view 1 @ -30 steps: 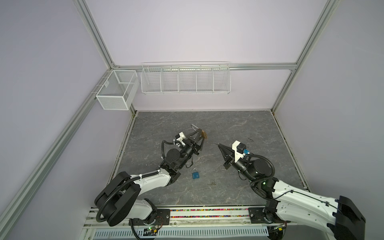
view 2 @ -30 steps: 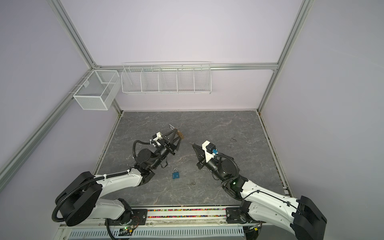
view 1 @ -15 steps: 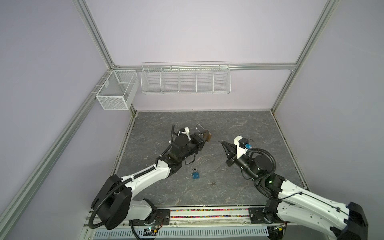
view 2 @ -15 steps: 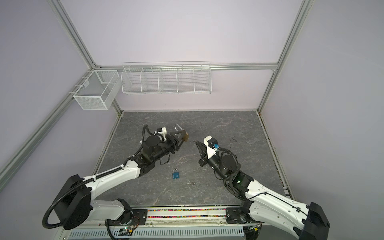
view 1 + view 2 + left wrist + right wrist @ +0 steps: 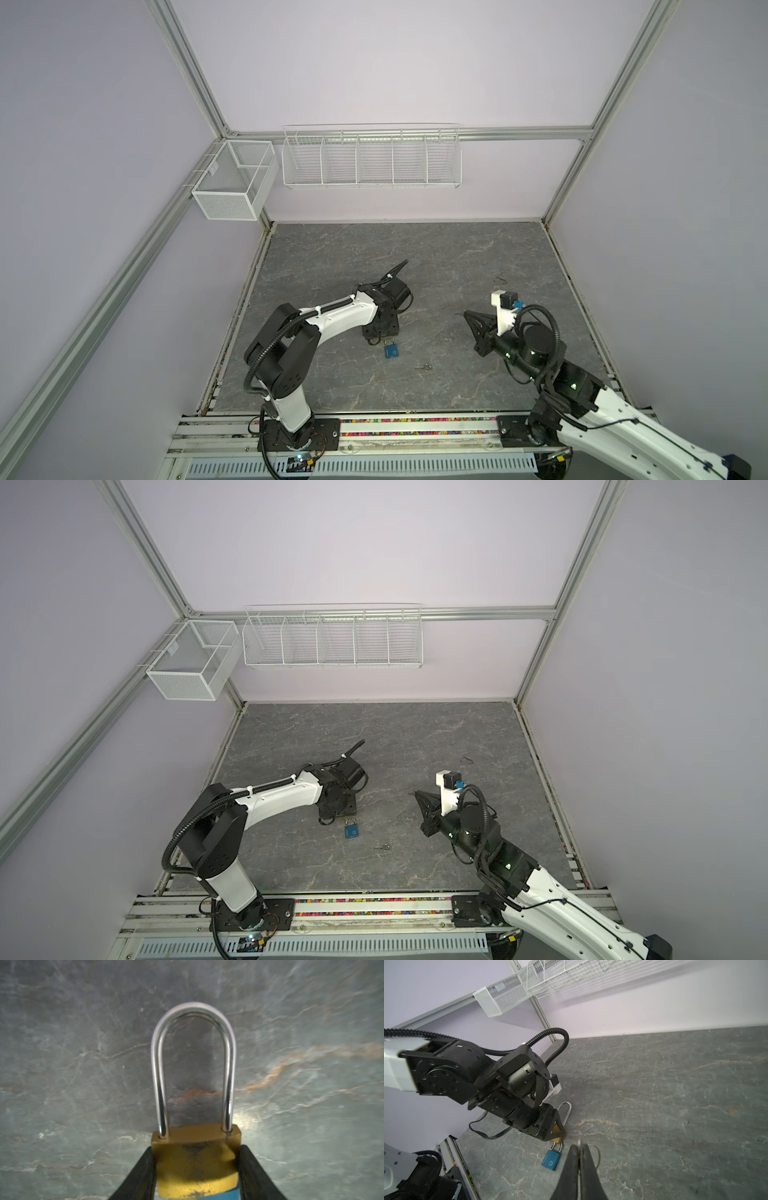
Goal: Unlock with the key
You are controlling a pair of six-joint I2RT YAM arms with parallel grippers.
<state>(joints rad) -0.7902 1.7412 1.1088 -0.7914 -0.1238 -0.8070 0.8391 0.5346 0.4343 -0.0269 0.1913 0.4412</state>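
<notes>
The blue padlock crowds the brass body here, so my left gripper needs to move outward and down to let go of the brass body on the bare tabletop under its shackle (image 5: 193, 1059).
My left gripper (image 5: 197, 1148) is shut on the brass body of a padlock (image 5: 195, 1159) whose long steel shackle (image 5: 193, 1059) points away from the fingers, close to the grey table. The right wrist view shows this padlock (image 5: 558, 1129) low in the left gripper (image 5: 556, 1126), right beside a small blue padlock (image 5: 551, 1160) lying flat. My right gripper (image 5: 579, 1147) is shut on a thin metal key with a wire ring (image 5: 598, 1157). In both top views it (image 5: 465, 313) (image 5: 416, 793) hovers right of the left gripper (image 5: 380, 332) (image 5: 338, 810).
The blue padlock (image 5: 390, 350) (image 5: 351, 831) lies just in front of the left gripper. A second small key (image 5: 424, 367) (image 5: 382, 847) rests on the table to its right. A dark wire scrap (image 5: 500, 279) lies far right. White wire baskets (image 5: 372, 160) hang on the back wall.
The left arm swung down and brought the brass padlock from mid-air to the table by the blue padlock. The right gripper drew back to the right, still shut.
</notes>
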